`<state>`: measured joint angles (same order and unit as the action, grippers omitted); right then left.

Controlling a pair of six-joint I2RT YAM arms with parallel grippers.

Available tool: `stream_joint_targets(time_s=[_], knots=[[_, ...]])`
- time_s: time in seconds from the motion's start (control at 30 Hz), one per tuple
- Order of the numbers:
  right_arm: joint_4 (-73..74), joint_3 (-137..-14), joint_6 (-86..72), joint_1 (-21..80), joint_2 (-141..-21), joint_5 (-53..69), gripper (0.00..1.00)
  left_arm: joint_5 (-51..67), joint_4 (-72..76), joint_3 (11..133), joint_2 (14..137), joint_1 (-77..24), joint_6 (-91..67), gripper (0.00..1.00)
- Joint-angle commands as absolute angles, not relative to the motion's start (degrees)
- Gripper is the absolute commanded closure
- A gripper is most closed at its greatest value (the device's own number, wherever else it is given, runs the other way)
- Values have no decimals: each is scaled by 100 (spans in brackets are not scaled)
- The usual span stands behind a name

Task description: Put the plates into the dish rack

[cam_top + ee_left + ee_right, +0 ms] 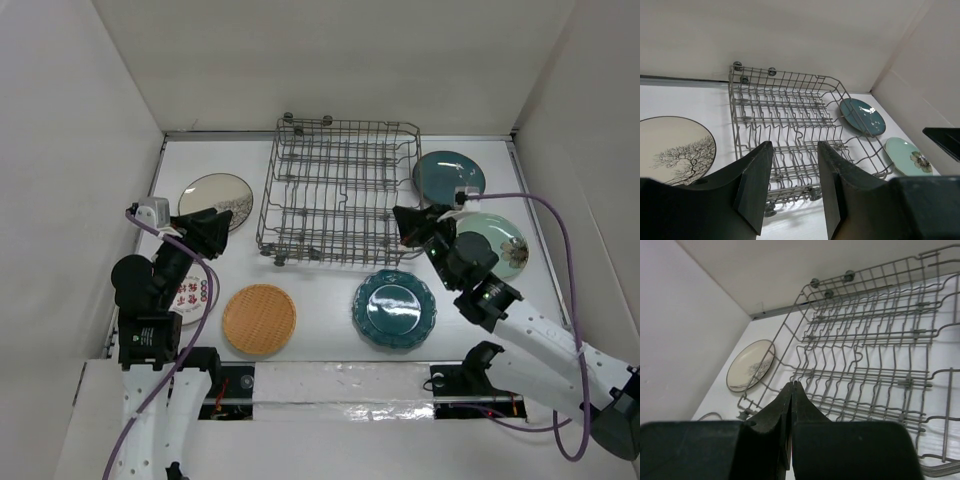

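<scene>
My right gripper opens next and swings to the right in the top view. Then it lowers onto the dark teal plate's rim farthest from the dish rack [340, 190], where tabletop is clear.
The grey wire dish rack [340, 190] stands empty at the table's middle back. Six plates lie flat around it: cream tree plate [217, 198], white plate with red characters [192, 297] partly under the left arm, orange woven plate [259, 319], scalloped teal plate [394, 308], dark teal plate [449, 176], mint flower plate [497, 243]. My left gripper [219, 232] is open and empty, left of the rack; its view shows the rack [790, 125] ahead. My right gripper [401, 226] is shut and empty at the rack's right front corner, facing the rack [875, 355].
White walls enclose the table on three sides. A purple cable [560, 230] loops over the right arm. The front edge carries a taped strip [340, 383].
</scene>
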<state>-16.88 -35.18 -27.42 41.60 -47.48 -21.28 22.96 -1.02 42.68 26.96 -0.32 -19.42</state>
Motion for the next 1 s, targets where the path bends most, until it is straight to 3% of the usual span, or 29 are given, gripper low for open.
stream_joint_targets(time_s=[0.0,0.13,0.3,0.37,0.43,0.63,0.77,0.87,0.97], knots=[[-1669,-3911,-2900,3885,-4860,-2443,100,2408,132,4236,2584,-70,-1881,62],[-1872,-4209,-3207,3297,-5350,-2311,100,2523,167,4210,2531,-132,-1890,69],[-1530,-5148,-3217,1999,-6230,-2224,77,2320,105,4228,2418,-316,-1819,100],[-1634,-5221,-3252,1645,-6555,-2311,64,2259,97,4236,2373,-386,-1828,100],[-1818,-5160,-3453,1024,-6688,-2164,62,2102,44,4236,2303,-448,-1819,100],[-1820,-5316,-4103,-481,-7566,-1453,43,1627,-237,4315,2171,-729,-1758,100],[-1644,-5607,-4236,-1202,-8401,-977,37,1450,-334,4368,2066,-879,-1679,74],[-1530,-5931,-4237,-1423,-9086,-661,35,1398,-378,4386,2031,-1001,-1644,67],[-1344,-6248,-4245,-1687,-9763,-221,35,1345,-396,4394,2004,-1072,-1617,66]])
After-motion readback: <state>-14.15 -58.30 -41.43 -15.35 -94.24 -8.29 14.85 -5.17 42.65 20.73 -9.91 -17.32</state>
